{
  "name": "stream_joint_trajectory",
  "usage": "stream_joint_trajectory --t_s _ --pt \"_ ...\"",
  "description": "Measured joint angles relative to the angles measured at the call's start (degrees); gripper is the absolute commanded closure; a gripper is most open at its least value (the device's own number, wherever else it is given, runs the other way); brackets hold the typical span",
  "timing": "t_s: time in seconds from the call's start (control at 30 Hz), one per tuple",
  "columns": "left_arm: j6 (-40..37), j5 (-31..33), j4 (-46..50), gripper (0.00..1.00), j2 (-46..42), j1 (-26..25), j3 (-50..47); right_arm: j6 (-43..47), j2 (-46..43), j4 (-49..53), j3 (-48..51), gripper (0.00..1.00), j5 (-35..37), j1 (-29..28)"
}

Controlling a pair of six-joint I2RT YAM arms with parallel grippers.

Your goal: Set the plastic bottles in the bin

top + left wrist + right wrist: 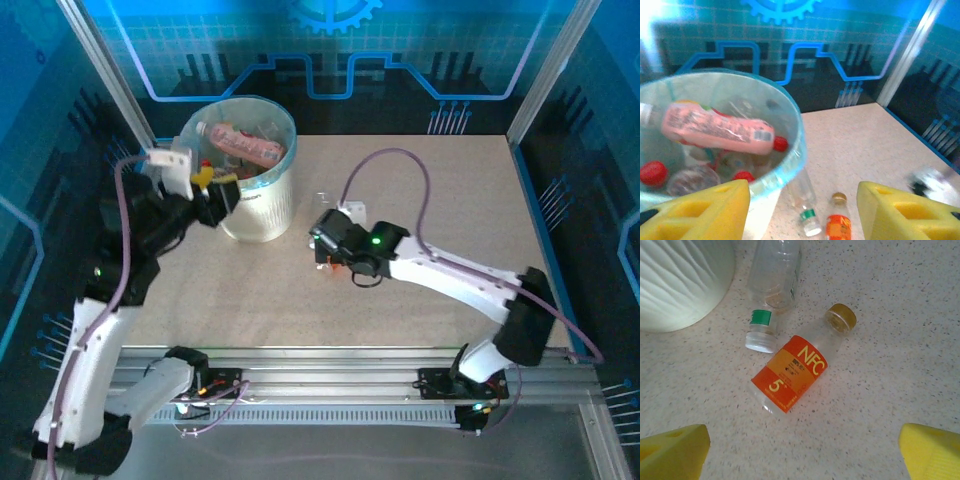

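Observation:
I should next lower the open fingers of my right gripper, turned to match the slant of the orange-labelled bottle (795, 370), and close them across the label of that bottle.
The bin (262, 205) stands at the back left, holding a pink-labelled bottle (245, 143) and several red-capped ones. My left gripper (218, 190) hangs open at its near-left rim. In the left wrist view the bin's rim (799, 142) and the pink bottle (715, 132) fill the left side, and the open gripper (802, 200) holds nothing. An orange-labelled bottle (795, 370) with a gold cap lies on the table beside a clear bottle (772, 290) with a green band and white cap. My right gripper (805, 445) hovers open just above them.
Both loose bottles lie close to the bin's wall (680, 280), to its right. The speckled table (450, 200) stretches bare to the right and back. Metal frame posts (550, 70) and blue panels close off the sides.

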State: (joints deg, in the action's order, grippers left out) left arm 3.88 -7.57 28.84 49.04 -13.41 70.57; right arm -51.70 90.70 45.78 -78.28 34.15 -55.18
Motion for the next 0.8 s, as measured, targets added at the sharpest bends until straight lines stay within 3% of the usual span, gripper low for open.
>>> stream_joint_trajectory --t_s 0.3,0.8 --pt "-1.5 -2.8 -2.6 0.39 -8.0 -7.4 -21.3 -4.5 13.7 -1.1 -2.0 0.08 -0.6 1.7" --pt "-1.5 -2.8 -5.2 0.37 -9.6 -7.6 -25.9 -5.6 18.4 -10.7 1.5 0.16 -9.2 7.6"
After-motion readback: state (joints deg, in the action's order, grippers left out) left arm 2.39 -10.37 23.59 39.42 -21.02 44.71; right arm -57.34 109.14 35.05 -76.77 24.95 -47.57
